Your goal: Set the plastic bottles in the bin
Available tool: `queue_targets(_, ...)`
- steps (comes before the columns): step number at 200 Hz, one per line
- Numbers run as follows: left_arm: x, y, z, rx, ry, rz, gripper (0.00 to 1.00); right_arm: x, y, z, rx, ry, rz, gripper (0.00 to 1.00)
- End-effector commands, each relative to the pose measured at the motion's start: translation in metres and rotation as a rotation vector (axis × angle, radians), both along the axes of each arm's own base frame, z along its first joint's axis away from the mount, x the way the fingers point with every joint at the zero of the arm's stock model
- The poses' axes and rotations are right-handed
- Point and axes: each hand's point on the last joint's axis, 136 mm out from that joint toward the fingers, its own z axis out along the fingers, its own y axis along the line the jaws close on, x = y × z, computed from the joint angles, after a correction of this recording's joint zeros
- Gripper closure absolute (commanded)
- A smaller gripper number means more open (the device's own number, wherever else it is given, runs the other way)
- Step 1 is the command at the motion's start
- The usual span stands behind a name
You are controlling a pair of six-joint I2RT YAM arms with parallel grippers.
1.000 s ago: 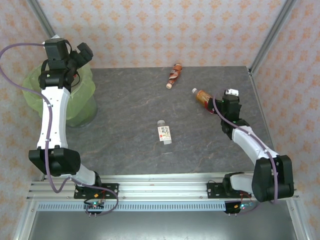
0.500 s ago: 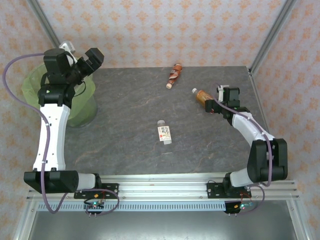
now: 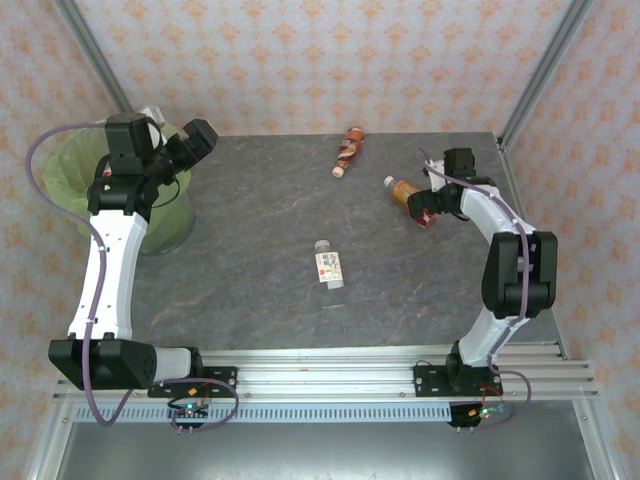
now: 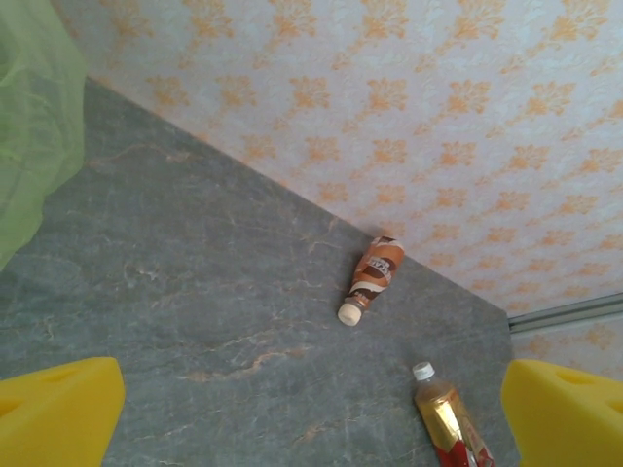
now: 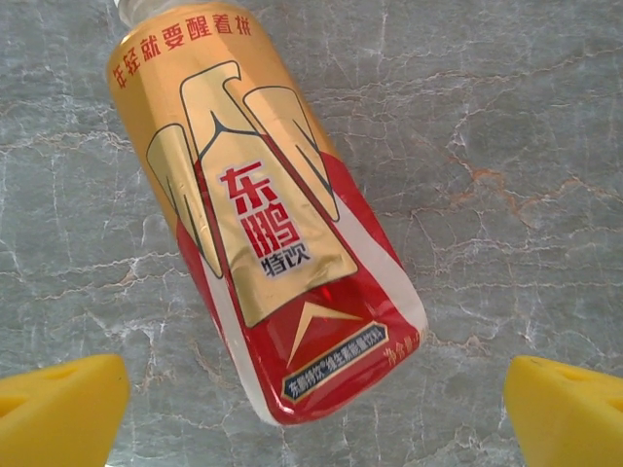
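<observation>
My right gripper moves down over the amber bottle's gold and red label (image 3: 401,190) (image 5: 263,224) next and closes across it. The bottle lies below the gripper's wide-open fingers.
Three plastic bottles lie on the grey table. A brown-red one (image 3: 347,150) (image 4: 375,275) is at the back. An amber one with a gold and red label (image 3: 401,190) (image 5: 263,224) (image 4: 446,416) lies right of it. A clear one with a white cap (image 3: 328,266) is in the middle. The bin (image 3: 70,165), lined with a light-green bag (image 4: 29,146), stands at the back left. My left gripper (image 3: 195,140) (image 4: 311,416) hangs open beside the bin's right rim, holding nothing. My right gripper (image 3: 432,205) (image 5: 311,420) is open just over the amber bottle's red base, its fingers wide on either side.
Patterned walls close in the table at the back and sides, with a metal post (image 3: 540,70) at the back right corner. Bare grey tabletop (image 3: 250,230) stretches between the bin and the bottles.
My left gripper has swung off the bin's top toward the right and turned to face the table. My right arm has reached farther back and left, bringing its gripper onto the amber bottle's base.
</observation>
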Motion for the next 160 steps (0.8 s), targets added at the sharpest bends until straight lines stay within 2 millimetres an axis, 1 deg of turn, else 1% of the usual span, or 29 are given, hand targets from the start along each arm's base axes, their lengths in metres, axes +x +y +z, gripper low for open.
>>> queue_targets(1, -0.010, 0.005, 0.004, 0.046, -0.002, 0.025, 0.00, -0.003, 0.003, -0.010, 0.001, 0.084, 0.047, 0.01)
queue_targets(7, -0.009, 0.006, 0.004, 0.073, -0.004, 0.016, 0.00, -0.001, 0.004, -0.012, 0.004, 0.097, 0.052, 0.01)
queue_targets(21, -0.009, 0.007, 0.001, 0.079, 0.004, 0.017, 0.00, 0.002, 0.006, -0.016, 0.012, 0.132, 0.068, 0.01)
queue_targets(44, -0.008, 0.009, -0.004, 0.090, 0.025, 0.024, 0.00, 0.004, 0.013, -0.029, 0.029, 0.186, 0.128, 0.01)
queue_targets(60, -0.008, 0.010, -0.004, 0.094, 0.028, 0.026, 0.00, 0.010, 0.008, -0.039, -0.005, 0.206, 0.138, 0.01)
queue_targets(69, -0.007, 0.010, -0.004, 0.094, 0.029, 0.028, 0.00, 0.014, 0.004, -0.041, -0.029, 0.214, 0.141, 0.01)
queue_targets(72, -0.008, 0.010, -0.004, 0.093, 0.029, 0.027, 0.00, 0.014, 0.004, -0.045, -0.034, 0.227, 0.146, 0.01)
queue_targets(92, -0.008, 0.009, -0.006, 0.080, 0.030, 0.026, 0.00, 0.016, 0.002, -0.052, -0.052, 0.264, 0.168, 0.01)
queue_targets(109, -0.009, 0.009, -0.010, 0.078, 0.039, 0.027, 0.00, 0.015, 0.005, -0.060, -0.039, 0.296, 0.178, 0.00)
queue_targets(135, -0.010, 0.010, -0.017, 0.080, 0.056, 0.034, 0.00, 0.012, 0.012, -0.067, 0.005, 0.316, 0.176, 0.01)
queue_targets(160, -0.010, 0.010, -0.021, 0.089, 0.060, 0.028, 0.00, 0.009, 0.010, -0.075, -0.007, 0.326, 0.160, 0.03)
